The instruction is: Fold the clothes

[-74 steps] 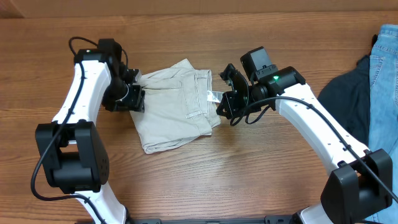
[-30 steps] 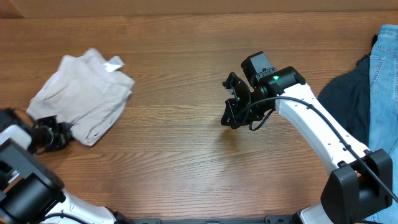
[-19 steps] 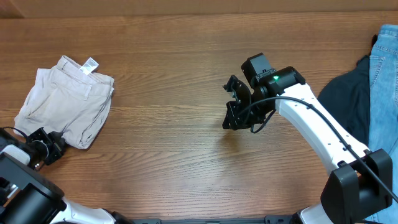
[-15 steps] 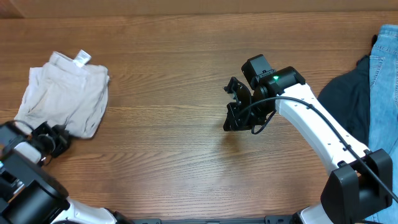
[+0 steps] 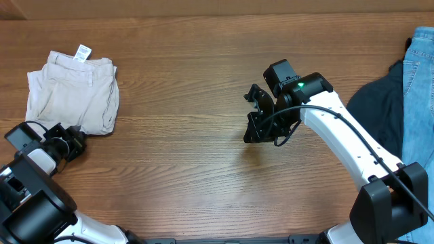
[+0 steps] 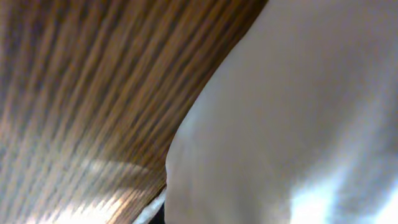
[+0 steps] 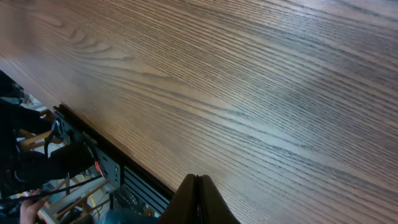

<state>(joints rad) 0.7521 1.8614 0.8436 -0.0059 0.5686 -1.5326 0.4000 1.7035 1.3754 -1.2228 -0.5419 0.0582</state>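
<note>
The shorts are already folded, so my left gripper will next pull the shorts' near edge [image 5: 89, 131] back a little, low over the tabletop, and open to let it go.
The clothes, a folded pair of beige shorts [image 5: 71, 91], lie at the table's far left with a white tag [image 5: 83, 52] sticking out at their far edge. My left gripper [image 5: 73, 140] sits at the shorts' near edge, shut on the cloth there. In the left wrist view the pale fabric [image 6: 298, 112] fills most of the frame and hides the jaws. My right gripper [image 5: 252, 133] hovers over bare wood at mid-table, far from the shorts. Its fingertips [image 7: 198, 186] are pressed together with nothing between them.
A dark navy garment [image 5: 376, 108] and blue jeans [image 5: 419, 81] are heaped at the right edge. The right wrist view shows the table's front edge [image 7: 93, 134] with cables and gear below it.
The left arm has dragged the shorts from mid-table to the far left. Over the last second they turned and settled flatter. The right gripper has barely moved.
</note>
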